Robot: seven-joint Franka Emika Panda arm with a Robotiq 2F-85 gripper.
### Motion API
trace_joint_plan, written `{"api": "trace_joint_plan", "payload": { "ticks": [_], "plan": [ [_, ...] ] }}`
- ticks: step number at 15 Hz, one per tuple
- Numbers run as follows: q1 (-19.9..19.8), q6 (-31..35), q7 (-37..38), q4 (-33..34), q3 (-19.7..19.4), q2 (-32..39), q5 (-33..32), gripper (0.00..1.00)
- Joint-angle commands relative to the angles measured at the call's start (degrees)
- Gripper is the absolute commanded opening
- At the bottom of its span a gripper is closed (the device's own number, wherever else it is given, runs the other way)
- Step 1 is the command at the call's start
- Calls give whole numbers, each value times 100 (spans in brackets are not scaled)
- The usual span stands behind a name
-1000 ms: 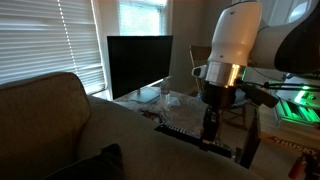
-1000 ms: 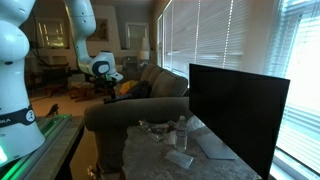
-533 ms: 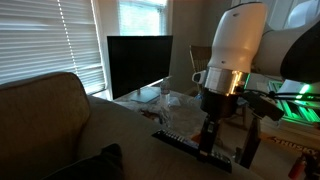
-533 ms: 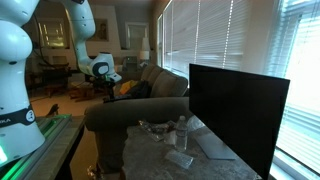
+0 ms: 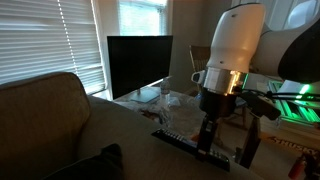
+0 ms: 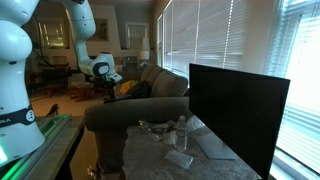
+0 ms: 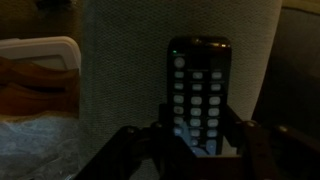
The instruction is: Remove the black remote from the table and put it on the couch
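My gripper moves down a little toward the beige couch fabric below next and releases the remote's near end, because the remote still hangs just above the fabric.
The black remote (image 5: 190, 143) is long and slim and hangs level in my gripper (image 5: 207, 138) just over the beige couch (image 5: 50, 115). In the wrist view the remote (image 7: 198, 85) shows rows of pale buttons, with the couch fabric (image 7: 125, 60) behind it. My gripper (image 7: 200, 132) is shut on the remote's near end, one dark finger on each side. The table (image 5: 150, 97) with its pale cluttered top stands behind, in front of the TV. In an exterior view the arm (image 6: 99, 68) reaches in from the left, and the remote can be seen there just over the couch (image 6: 135, 110)'s arm.
A big black TV (image 5: 138, 65) stands at the table's far side and also shows in an exterior view (image 6: 240, 110). A bottle and papers (image 6: 178, 140) lie on the table (image 6: 140, 160). A white object (image 7: 40, 55) is left of the couch fabric. Window blinds (image 5: 40, 40) lie behind.
My gripper has carried the remote slightly down and over the couch edge since one second ago. Over the last half second almost nothing has moved.
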Motion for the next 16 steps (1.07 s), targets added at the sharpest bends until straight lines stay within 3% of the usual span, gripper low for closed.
{"api": "trace_joint_plan", "payload": {
  "ticks": [1,10,16],
  "plan": [
    [196,-6,225,106,-162,49,131,28],
    [898,-360,972,315,-870,113,-64,28],
    [1116,-840,1055,645,-1015,285,-261,28]
  ]
}}
